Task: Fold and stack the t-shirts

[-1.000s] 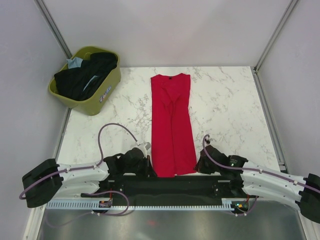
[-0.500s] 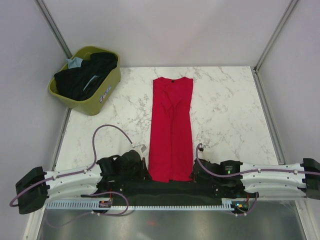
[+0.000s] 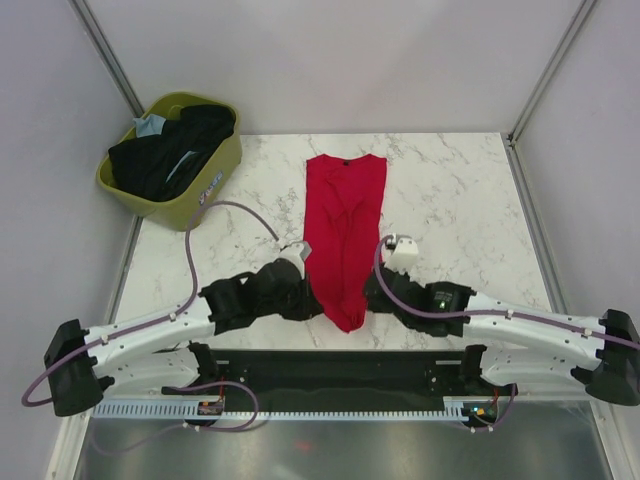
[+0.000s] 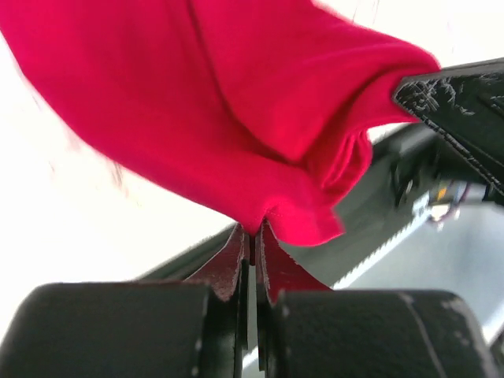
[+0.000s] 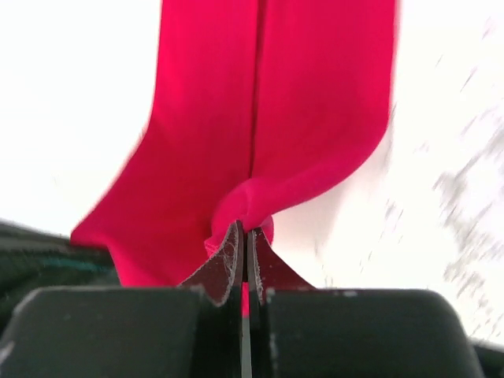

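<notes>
The t-shirt still lies long, so the robot's left gripper should next carry the t-shirt's hem corner outward and let go of it on the folded t-shirt short of the collar.
A bright red t-shirt [image 3: 345,215], folded into a long narrow strip, lies down the middle of the marble table with its collar at the far end. Its near end is lifted and bunched between both grippers. My left gripper [image 3: 313,297] is shut on the hem's left corner, and in the left wrist view red cloth [image 4: 236,118] rises from the pinched fingertips [image 4: 253,233]. My right gripper [image 3: 368,295] is shut on the right corner, with the red cloth [image 5: 236,142] drawn out of its tips [image 5: 246,232]. Black and light blue shirts [image 3: 170,150] fill the basket.
An olive-green plastic basket [image 3: 215,172] stands at the table's far left corner. White marble table [image 3: 460,210] lies bare either side of the shirt. A black mat [image 3: 340,375] and the arm bases run along the near edge.
Both grippers have risen from the near edge and moved away from the bases, carrying the red shirt's hem toward the collar. The hem went from flat to bunched and lifted.
</notes>
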{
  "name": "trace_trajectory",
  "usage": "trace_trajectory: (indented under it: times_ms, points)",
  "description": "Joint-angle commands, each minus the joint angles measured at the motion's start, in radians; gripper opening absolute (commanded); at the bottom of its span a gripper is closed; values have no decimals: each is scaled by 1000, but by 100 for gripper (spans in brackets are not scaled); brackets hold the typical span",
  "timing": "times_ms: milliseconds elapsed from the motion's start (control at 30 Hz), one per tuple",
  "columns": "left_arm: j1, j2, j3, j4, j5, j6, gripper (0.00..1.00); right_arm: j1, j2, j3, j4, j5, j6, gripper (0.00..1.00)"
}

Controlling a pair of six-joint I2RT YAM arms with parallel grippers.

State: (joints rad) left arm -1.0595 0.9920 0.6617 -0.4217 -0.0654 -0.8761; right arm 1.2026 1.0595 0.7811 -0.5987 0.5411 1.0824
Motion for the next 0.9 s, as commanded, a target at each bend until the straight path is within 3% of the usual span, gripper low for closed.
trace_trajectory:
  times_ms: [0,333,500,867]
  points:
    - [76,63,152,-34,-80,173,2,-102,20,127,-18,69,-230,0]
    - [447,342,475,20,105,428,2,-409,233,323,97,-12,-512,0]
    - [510,546,639,20,160,485,2,-561,357,374,169,-139,-556,0]
    - [638,856,809,31,343,505,2,-656,579,515,227,-250,-578,0]
